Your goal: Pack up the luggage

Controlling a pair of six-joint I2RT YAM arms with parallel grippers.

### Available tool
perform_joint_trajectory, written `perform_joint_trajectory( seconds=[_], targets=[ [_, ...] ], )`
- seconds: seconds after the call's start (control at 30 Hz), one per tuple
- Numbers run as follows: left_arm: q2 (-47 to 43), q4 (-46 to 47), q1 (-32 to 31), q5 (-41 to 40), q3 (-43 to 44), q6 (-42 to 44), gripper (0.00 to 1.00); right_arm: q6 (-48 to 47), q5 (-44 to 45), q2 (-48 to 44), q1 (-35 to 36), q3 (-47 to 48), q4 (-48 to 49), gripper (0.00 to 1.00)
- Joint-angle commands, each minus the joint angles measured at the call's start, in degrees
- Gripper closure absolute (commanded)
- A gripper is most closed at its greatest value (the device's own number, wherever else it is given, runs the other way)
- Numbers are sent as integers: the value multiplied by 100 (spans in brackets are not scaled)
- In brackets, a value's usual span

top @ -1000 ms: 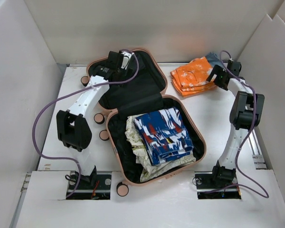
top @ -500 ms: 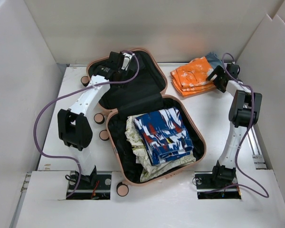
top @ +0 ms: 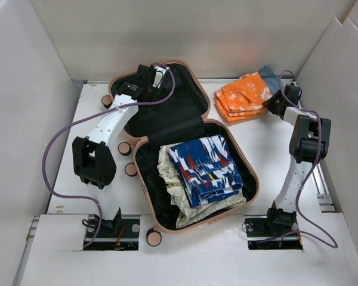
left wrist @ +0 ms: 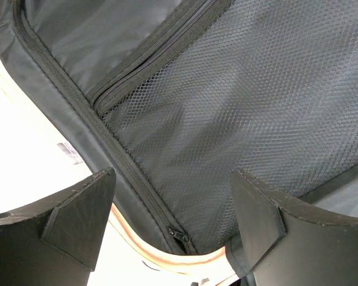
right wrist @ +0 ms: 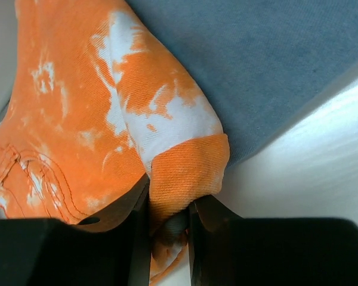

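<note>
The patterned garment point(top: 204, 168) is back from my right gripper and to the left in the top view. I need to lift, carry the orange garment over it, lower it and let go.
The luggage point(top: 179, 107) lies open, its pale pink shell lined in black. The near half holds a folded blue-and-white patterned garment point(top: 204, 168) on top of a cream floral one point(top: 167, 173). My left gripper point(top: 149, 76) hovers open over the lid's far-left rim; its wrist view shows mesh lining point(left wrist: 256, 107), a zipper point(left wrist: 180, 239) and nothing between the fingers. A folded orange-and-white garment point(top: 244, 95) lies on the table at the back right. My right gripper point(top: 273, 102) is shut on the near corner of that orange garment point(right wrist: 77, 119), with cloth pinched between the fingers.
A blue-grey cloth point(top: 267, 74) lies under and behind the orange garment and fills the upper right of the right wrist view as blue-grey cloth point(right wrist: 274, 59). Pink wheels point(top: 125, 148) stick out on the suitcase's left side. White walls enclose the table on three sides.
My right gripper has closed from open onto the orange garment's corner and shifted slightly toward the front. The left arm has not moved.
</note>
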Motion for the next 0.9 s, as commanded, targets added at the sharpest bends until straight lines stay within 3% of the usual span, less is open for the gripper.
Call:
perform_joint_trajectory(
  seconds=[0.0,0.3,0.53,0.77,0.87],
  targets=[
    [-166,48,21,-20,230,-18,26,-381,-534,-531,157,-453,-278,100],
    [-446,154,21,33,-77,35,26,-1321,-1301,-1875,95,-1385,-312,100],
    [-561,268,21,200,-130,35,26,-1752,-1854,-2000,-72,-1604,-709,100],
    [-693,268,21,323,-385,-18,26,-2867,-1994,-2342,-10,-1019,-1411,100],
    [-746,268,21,323,-490,-18,26,-2939,-2337,-2492,-10,-675,-1631,100]
  ],
)
